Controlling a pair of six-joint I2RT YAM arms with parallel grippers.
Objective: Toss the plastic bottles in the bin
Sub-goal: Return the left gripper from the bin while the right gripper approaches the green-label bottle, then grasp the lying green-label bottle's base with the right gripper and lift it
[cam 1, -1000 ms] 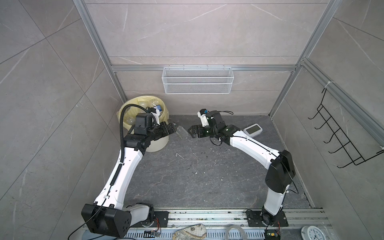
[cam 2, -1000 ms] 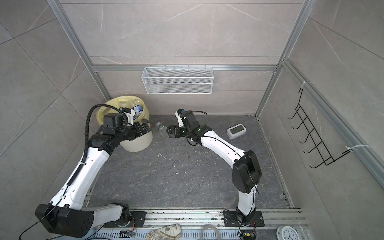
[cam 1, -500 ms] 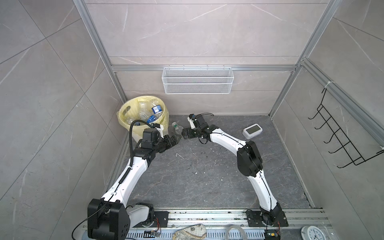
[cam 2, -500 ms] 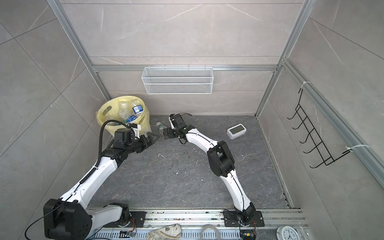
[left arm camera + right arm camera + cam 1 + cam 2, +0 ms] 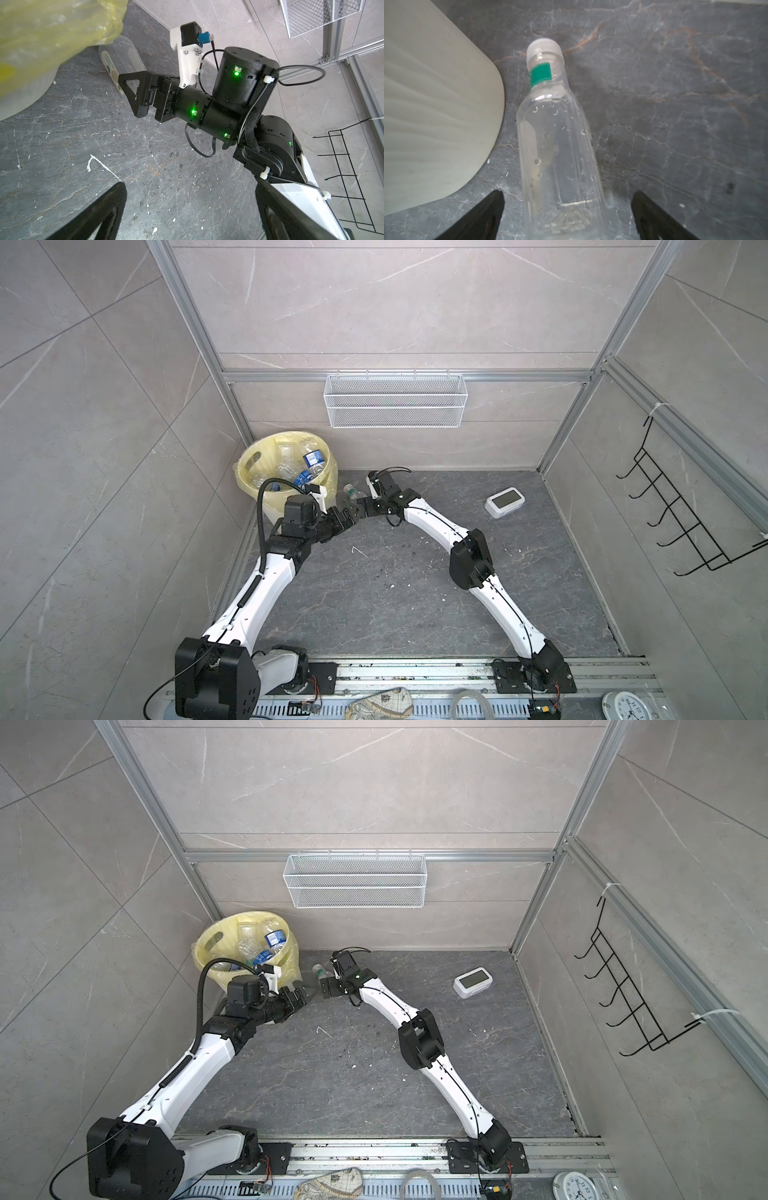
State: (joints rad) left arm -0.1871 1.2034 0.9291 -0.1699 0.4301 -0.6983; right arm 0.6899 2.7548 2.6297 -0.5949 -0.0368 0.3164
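Next, my right gripper moves down and closes its spread fingers around the base end of the clear plastic bottle. The bottle lies below it, between those fingers.
A clear plastic bottle (image 5: pixel 556 145) with a white cap and a green neck band lies on the grey floor beside the bin (image 5: pixel 436 104). Its base end lies between the spread fingers of my right gripper (image 5: pixel 568 216), which is open and not touching it. In both top views that bottle (image 5: pixel 352 491) (image 5: pixel 319 970) lies just right of the cream bin (image 5: pixel 266 456) (image 5: pixel 216 936) with its yellow bag. Several bottles (image 5: pixel 305 468) (image 5: pixel 259 946) lie inside. My left gripper (image 5: pixel 187 218) is open over bare floor, facing my right gripper (image 5: pixel 126 83).
A white clock (image 5: pixel 505 502) (image 5: pixel 473 982) sits on the floor at the right. A white wire basket (image 5: pixel 395 400) hangs on the back wall, and a black hook rack (image 5: pixel 685 510) on the right wall. Both grippers (image 5: pixel 347 516) (image 5: pixel 359 506) nearly meet beside the bin.
My left gripper has moved slightly to the front from the bin's rim and is still well above the floor at its right. My right gripper has moved left and down to the bottle beside the bin.
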